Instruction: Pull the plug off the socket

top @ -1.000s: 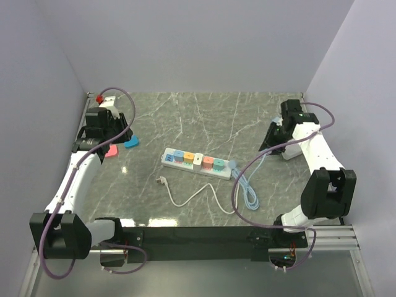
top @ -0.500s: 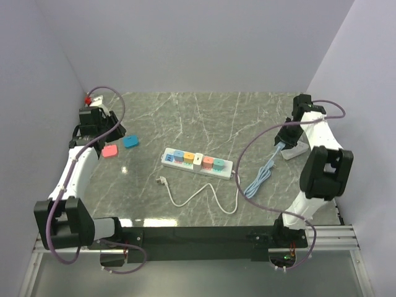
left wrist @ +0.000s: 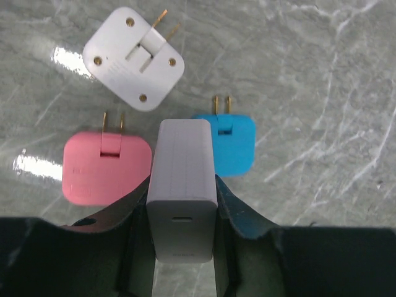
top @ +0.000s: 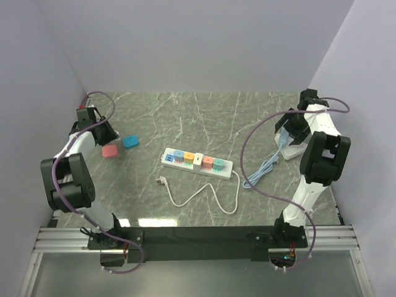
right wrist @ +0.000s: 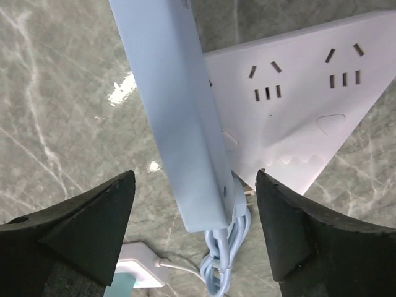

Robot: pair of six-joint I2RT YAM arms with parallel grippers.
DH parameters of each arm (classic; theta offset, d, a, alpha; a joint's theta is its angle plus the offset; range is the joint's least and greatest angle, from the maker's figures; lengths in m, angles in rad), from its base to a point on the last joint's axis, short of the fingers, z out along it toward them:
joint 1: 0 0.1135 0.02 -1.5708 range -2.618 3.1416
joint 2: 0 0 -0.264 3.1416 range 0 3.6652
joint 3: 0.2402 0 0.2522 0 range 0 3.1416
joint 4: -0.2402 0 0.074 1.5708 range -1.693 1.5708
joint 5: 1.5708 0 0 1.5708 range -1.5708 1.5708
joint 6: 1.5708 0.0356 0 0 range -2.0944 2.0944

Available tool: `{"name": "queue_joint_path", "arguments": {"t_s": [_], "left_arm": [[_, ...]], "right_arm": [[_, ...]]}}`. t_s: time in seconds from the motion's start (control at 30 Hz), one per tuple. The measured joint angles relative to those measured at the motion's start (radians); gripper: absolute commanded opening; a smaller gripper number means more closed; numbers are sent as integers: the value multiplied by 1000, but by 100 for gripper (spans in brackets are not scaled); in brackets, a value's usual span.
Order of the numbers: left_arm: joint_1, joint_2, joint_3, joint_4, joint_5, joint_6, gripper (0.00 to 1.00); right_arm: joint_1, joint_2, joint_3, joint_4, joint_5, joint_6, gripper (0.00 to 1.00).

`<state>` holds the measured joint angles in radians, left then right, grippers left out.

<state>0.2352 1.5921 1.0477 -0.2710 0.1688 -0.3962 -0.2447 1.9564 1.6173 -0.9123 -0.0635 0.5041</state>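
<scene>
Bare tabletop shows in the gap between the pink and blue plugs. So I will lower my left gripper toward that gap and release the white charger block (left wrist: 181,167).
The socket (top: 197,162), a long white strip, lies mid-table with several coloured plugs (top: 209,163) seated in its outlets. My left gripper (left wrist: 182,185) is shut on a white charger block (left wrist: 181,167), held above a pink plug (left wrist: 106,167), a blue plug (left wrist: 232,143) and a white adapter (left wrist: 133,57) lying on the table. In the top view that left gripper (top: 94,128) sits at the far left. My right gripper (right wrist: 193,179) stands open at the right side (top: 288,133). A light-blue bar (right wrist: 176,111) lies between its fingers without touching them.
The light-blue bar leans over a white socket board (right wrist: 297,105), and its bundled cord (top: 258,173) trails toward the strip. The strip's thin white cord (top: 204,197) loops toward the front and ends in a loose plug (top: 162,180). Walls close in left, right and behind.
My right gripper has opened and let go of the light-blue bar after carrying it away from the strip's right end. My left arm has drawn back left, still holding the white charger.
</scene>
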Motion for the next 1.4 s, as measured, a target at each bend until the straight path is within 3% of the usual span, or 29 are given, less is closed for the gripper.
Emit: {"name": "queue_joint_path", "arguments": {"t_s": [0.17,0.33,0.4,0.43,0.6,0.67,0.8,0.9,0.97,1.07,1.13,1.17,1.2,1.3,1.33,1.4], "left_arm": [[8,95,66,25,1,-17,0],[24,169,86,62,10,-41,1],[32,203,87,70,13,-50,6],[35,219,87,73,19,-56,18],[45,225,89,87,23,-73,49],[46,225,89,88,16,-77,66],[49,223,89,78,1,-94,78],[51,206,89,60,-11,-97,99],[51,179,88,43,-18,-104,99],[53,103,77,19,-15,-113,99],[54,37,64,10,-4,-119,90],[54,2,55,8,3,-123,82],[54,-39,45,5,23,-127,54],[48,-160,-17,12,95,-159,7],[41,-193,-42,12,116,-171,1],[2,-256,-100,13,155,-183,1]], "right_arm": [[2,-50,-38,18,-21,-4,89],[35,-231,-153,35,-50,-6,90],[71,-312,-175,35,-65,-9,90],[87,-353,-182,38,-70,-12,91],[200,-486,-233,63,-132,-27,92],[241,-499,-249,66,-150,-36,92],[328,-486,-282,79,-177,-58,92],[391,-465,-301,90,-194,-69,90],[422,-446,-301,98,-197,-77,85],[457,-403,-301,123,-201,-84,69],[473,-363,-301,141,-203,-90,43],[477,-340,-301,150,-205,-91,26],[479,-316,-299,156,-206,-89,0],[481,-237,-290,180,-206,-66,0],[481,-209,-285,185,-204,-62,0],[484,-151,-262,188,-195,-56,0]]}}
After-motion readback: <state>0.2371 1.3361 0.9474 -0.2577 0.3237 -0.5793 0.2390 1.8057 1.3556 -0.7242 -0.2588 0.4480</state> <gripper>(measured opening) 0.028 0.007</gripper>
